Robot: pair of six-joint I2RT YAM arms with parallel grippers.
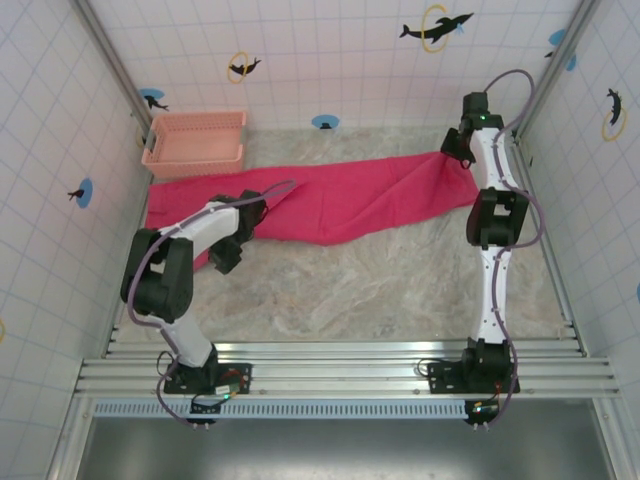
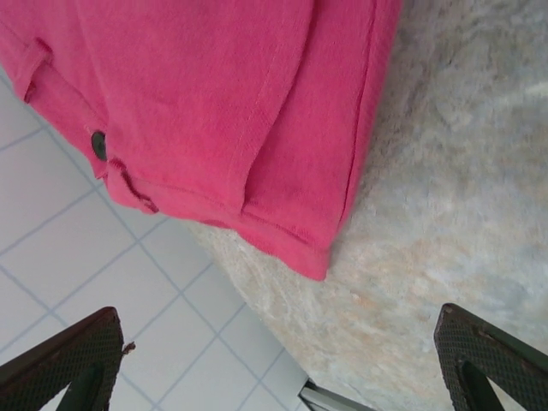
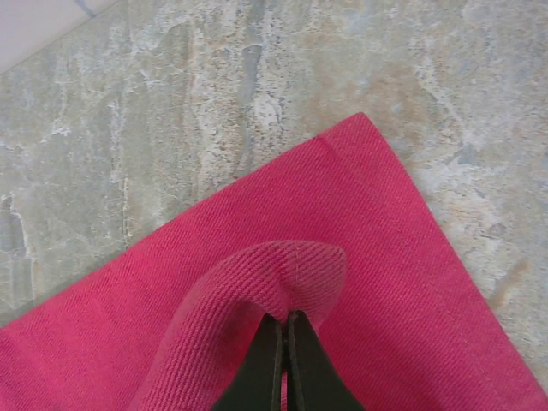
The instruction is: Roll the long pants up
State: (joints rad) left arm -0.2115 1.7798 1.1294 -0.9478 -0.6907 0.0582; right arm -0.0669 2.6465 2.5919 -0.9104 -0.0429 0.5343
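The left gripper comes down onto the side edge along the pants' near side next, beside the waistband corner, and closes, since that edge is below its fingers.
The long pants lie stretched across the back of the table, magenta-red, waistband at the left and leg ends at the right. In the left wrist view the waistband corner with a dark button lies ahead of my left gripper, which stands open and apart from the cloth. My left gripper hovers just in front of the waist end. My right gripper is shut on a lifted fold of the pants' leg end, at the far right.
A salmon-pink lattice basket stands at the back left, just behind the waistband. Tiled walls close in the left, right and back. Bare marbled tabletop stretches in front of the pants.
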